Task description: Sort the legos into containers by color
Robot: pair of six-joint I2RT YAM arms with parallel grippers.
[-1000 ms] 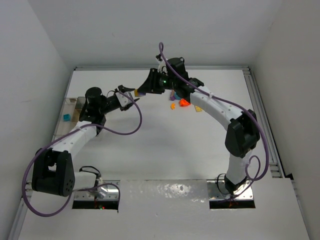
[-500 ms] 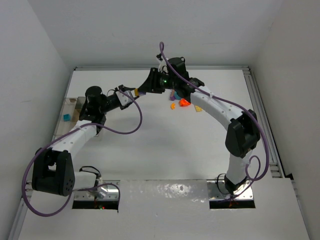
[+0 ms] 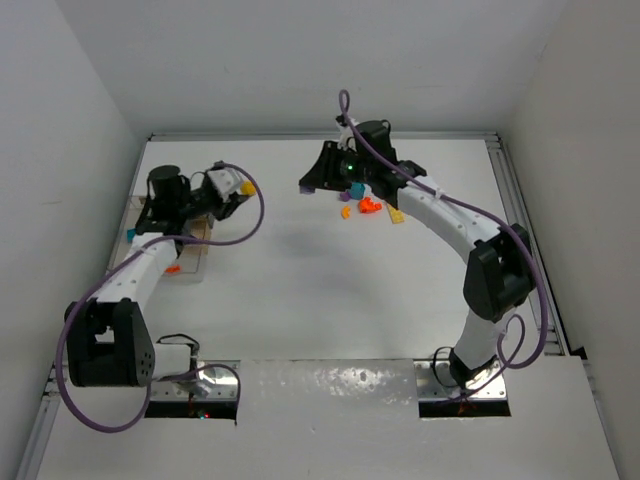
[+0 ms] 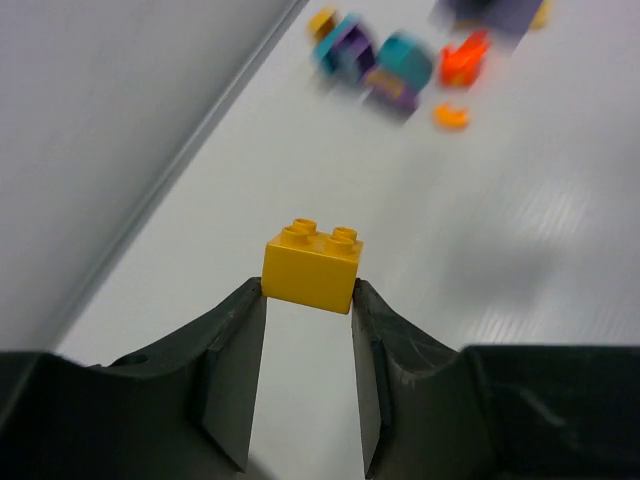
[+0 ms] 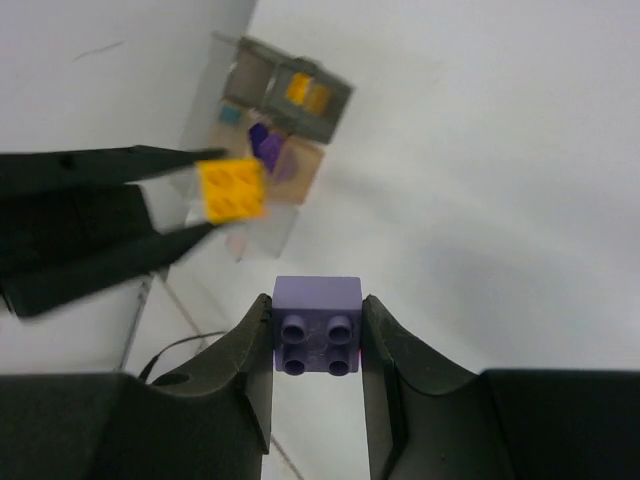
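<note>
I need to move my left gripper to the left in the top view. Then I should tilt it and lower it over the dark container, because that one holds yellow legos.
My left gripper (image 4: 308,292) is shut on a yellow lego (image 4: 312,265), pinched at the fingertips. In the top view that left gripper (image 3: 243,188) hangs at the back left, just right of the containers (image 3: 197,250). My right gripper (image 5: 317,332) is shut on a purple lego (image 5: 317,325), studs facing the camera. From above, the right gripper (image 3: 308,183) hovers at the back middle, left of a loose pile of legos (image 3: 368,206). The right wrist view also shows the yellow lego (image 5: 232,190) and the containers (image 5: 285,120) holding yellow and purple bricks.
A teal brick (image 3: 131,235) and an orange one (image 3: 172,268) lie in the containers. Blurred teal, purple and orange bricks (image 4: 400,65) show far off in the left wrist view. White walls close in the table at the left, back and right.
The two grippers were close together at the back middle. The left one closed on the yellow lego and carried it left toward the containers; the right arm shifted slightly right.
</note>
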